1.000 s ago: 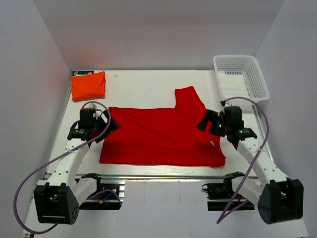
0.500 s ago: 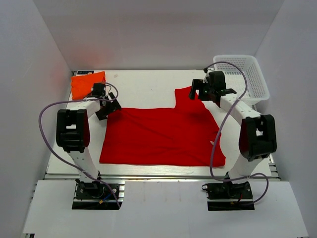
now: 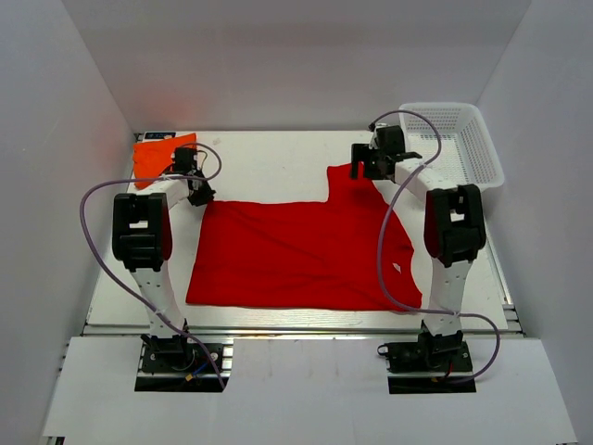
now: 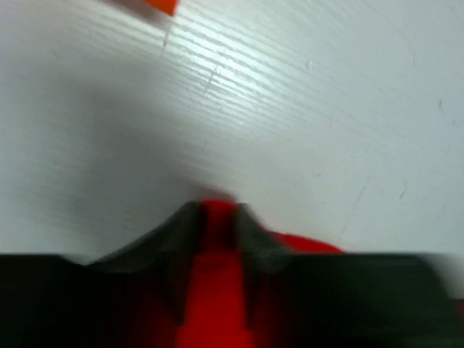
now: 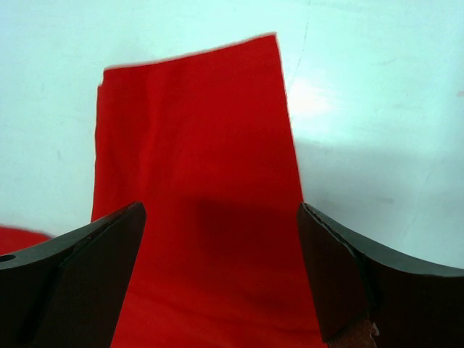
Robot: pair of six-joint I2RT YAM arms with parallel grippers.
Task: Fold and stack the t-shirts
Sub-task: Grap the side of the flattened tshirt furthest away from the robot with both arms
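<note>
The sleeve's far corner nearest the basket (image 5: 271, 43) is below and outward of my fingers, so my right gripper should lower and ease outward onto it next.
The red t-shirt (image 3: 296, 250) lies spread flat on the white table, one sleeve (image 5: 196, 130) pointing to the back. My left gripper (image 3: 199, 195) sits at the shirt's far left corner. In the left wrist view its fingers stand close together (image 4: 216, 210) with red cloth (image 4: 214, 290) pinched between them. My right gripper (image 3: 364, 167) hovers over the sleeve, open (image 5: 221, 217), with its fingers spanning the sleeve's width. The orange t-shirt (image 3: 153, 153) lies folded at the back left corner, and a scrap of it (image 4: 161, 6) shows in the left wrist view.
A white mesh basket (image 3: 482, 148) stands at the back right, just right of the right arm. White walls close in the table at the back and both sides. Purple cables loop beside both arms.
Both arms reached from mid-table to the back edge of the red shirt. The left jaws narrowed onto its far left corner. The right jaws stayed wide.
</note>
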